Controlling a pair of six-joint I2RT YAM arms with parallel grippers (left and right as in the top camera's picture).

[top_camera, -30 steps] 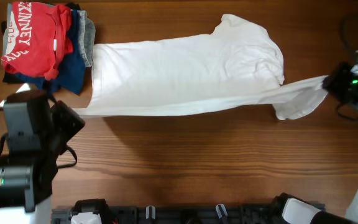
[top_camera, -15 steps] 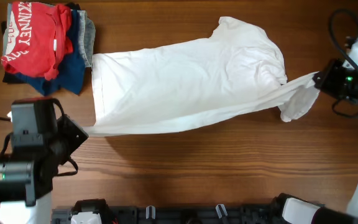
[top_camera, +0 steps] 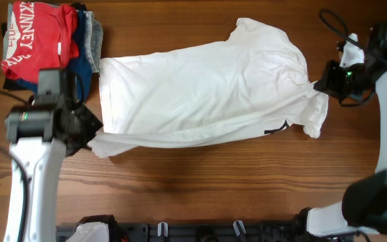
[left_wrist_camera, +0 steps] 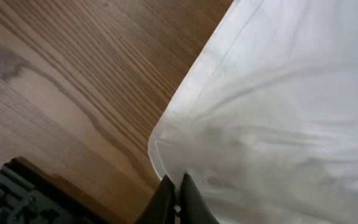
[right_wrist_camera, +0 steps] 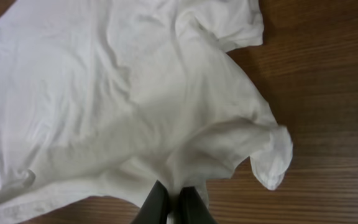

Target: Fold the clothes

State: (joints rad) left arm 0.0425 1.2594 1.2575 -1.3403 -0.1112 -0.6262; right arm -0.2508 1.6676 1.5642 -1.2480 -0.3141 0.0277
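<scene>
My left gripper moves outward and down onto the middle of the hem edge [top_camera: 105, 102] next and releases the shirt's corner there, since the shirt lies flat there.
The clothes, one white T-shirt [top_camera: 200, 91], lie spread across the middle of the wooden table with the hem to the left and the sleeves to the right. A small black label [top_camera: 276, 128] shows near its front right edge. My left gripper [top_camera: 89, 131] is shut on the front hem corner; in the left wrist view the gripper [left_wrist_camera: 174, 182] pinches the seamed corner of the shirt [left_wrist_camera: 278, 112]. My right gripper [top_camera: 318, 84] is shut on the bunched shoulder end; in the right wrist view the gripper [right_wrist_camera: 169, 190] pinches a gathered fold of the shirt [right_wrist_camera: 104, 93], and a sleeve [right_wrist_camera: 272, 162] hangs beside it.
At the back left corner is a pile of garments: a red T-shirt [top_camera: 35, 40] with white lettering on top, navy cloth [top_camera: 79, 74] and grey cloth [top_camera: 94, 37] under it. Black cables [top_camera: 334, 23] loop at the back right. A dark rail [top_camera: 200, 232] runs along the front edge.
The right gripper has moved left toward the shirt and the left gripper has come down. The taut strip of cloth between them has gone slack and the front edge now lies lower and looser.
</scene>
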